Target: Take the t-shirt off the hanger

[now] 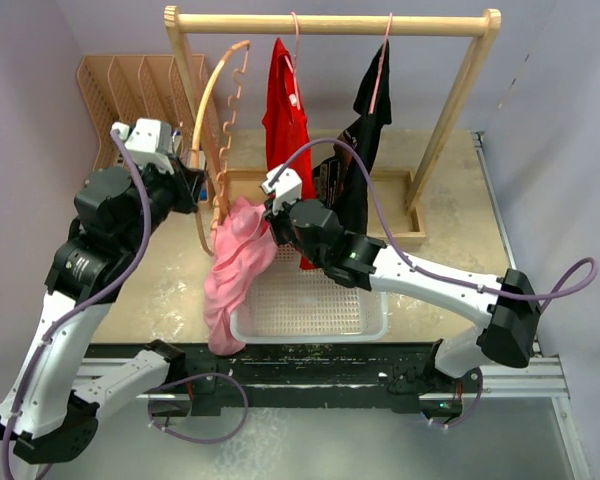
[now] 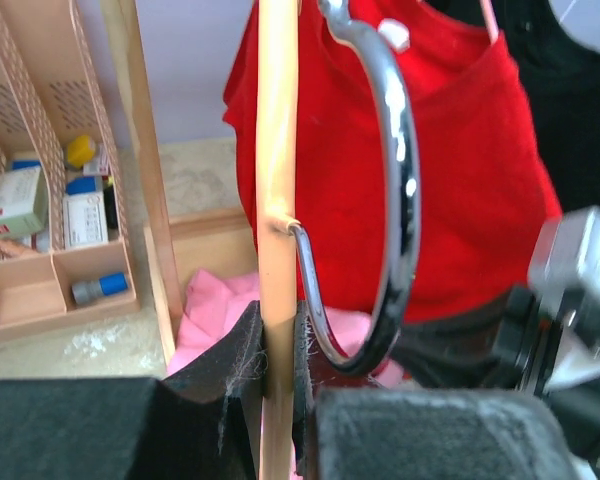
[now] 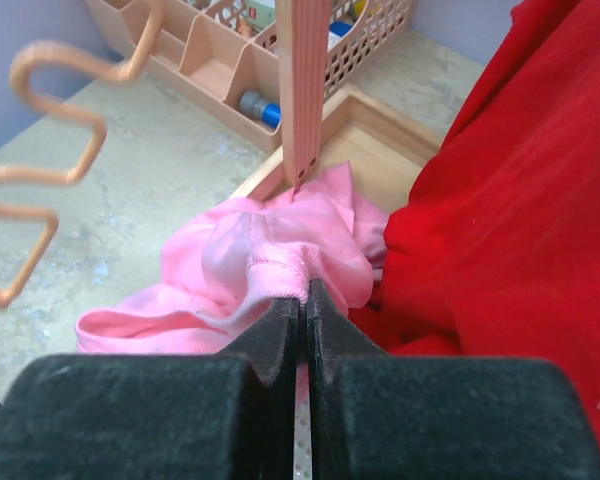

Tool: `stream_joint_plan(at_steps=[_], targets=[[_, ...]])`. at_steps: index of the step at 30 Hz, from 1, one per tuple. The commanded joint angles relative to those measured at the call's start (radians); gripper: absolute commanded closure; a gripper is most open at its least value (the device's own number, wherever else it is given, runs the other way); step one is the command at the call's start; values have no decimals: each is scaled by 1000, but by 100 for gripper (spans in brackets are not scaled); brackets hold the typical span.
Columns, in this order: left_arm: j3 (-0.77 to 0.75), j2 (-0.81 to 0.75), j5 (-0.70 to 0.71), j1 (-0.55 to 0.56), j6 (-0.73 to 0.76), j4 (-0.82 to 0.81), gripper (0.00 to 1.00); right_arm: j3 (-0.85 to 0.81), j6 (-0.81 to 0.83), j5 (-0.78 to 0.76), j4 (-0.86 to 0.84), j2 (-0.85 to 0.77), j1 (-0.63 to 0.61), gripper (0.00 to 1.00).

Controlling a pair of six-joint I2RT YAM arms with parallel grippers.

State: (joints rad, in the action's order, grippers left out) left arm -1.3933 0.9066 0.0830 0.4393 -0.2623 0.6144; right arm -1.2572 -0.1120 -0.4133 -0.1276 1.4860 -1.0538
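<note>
The bare end of the bar beside the red t-shirt is farther outward. My left gripper will next carry the hanger up and outward, hook it on that end and let go.
The pink t-shirt (image 1: 235, 265) hangs in a bunch from my right gripper (image 1: 270, 225) and drapes over the basket's left rim. In the right wrist view that gripper (image 3: 302, 290) is shut on the shirt's rolled hem (image 3: 280, 265). The wooden hanger (image 1: 205, 120) stands tilted at the left of the rack, with a wavy wire bar (image 1: 235, 100) beside it. My left gripper (image 2: 278, 320) is shut on the hanger's wooden arm (image 2: 277, 180), just below its metal hook (image 2: 395, 200). The hanger is bare and clear of the shirt.
A wooden rack (image 1: 330, 20) carries a red t-shirt (image 1: 285, 110) and a black t-shirt (image 1: 360, 150) on pink hangers, close behind my right gripper. A white mesh basket (image 1: 365, 320) sits at the near edge. A slatted organizer (image 1: 110, 85) stands at the back left.
</note>
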Motion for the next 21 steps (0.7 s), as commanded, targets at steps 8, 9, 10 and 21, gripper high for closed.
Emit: stream_joint_plan(at_steps=[8, 9, 10, 21], targets=[[-372, 266, 99, -2, 43, -79, 100, 87, -14, -30, -76, -97, -42, 100], [-397, 295, 108, -2, 49, -81, 100, 93, -16, -28, -80, -104, -43, 100], [-418, 315, 116, -2, 55, -84, 100, 100, -18, -27, -85, -108, -43, 100], [-634, 518, 182, -2, 95, -109, 100, 140, -30, -10, -112, -140, -46, 100]])
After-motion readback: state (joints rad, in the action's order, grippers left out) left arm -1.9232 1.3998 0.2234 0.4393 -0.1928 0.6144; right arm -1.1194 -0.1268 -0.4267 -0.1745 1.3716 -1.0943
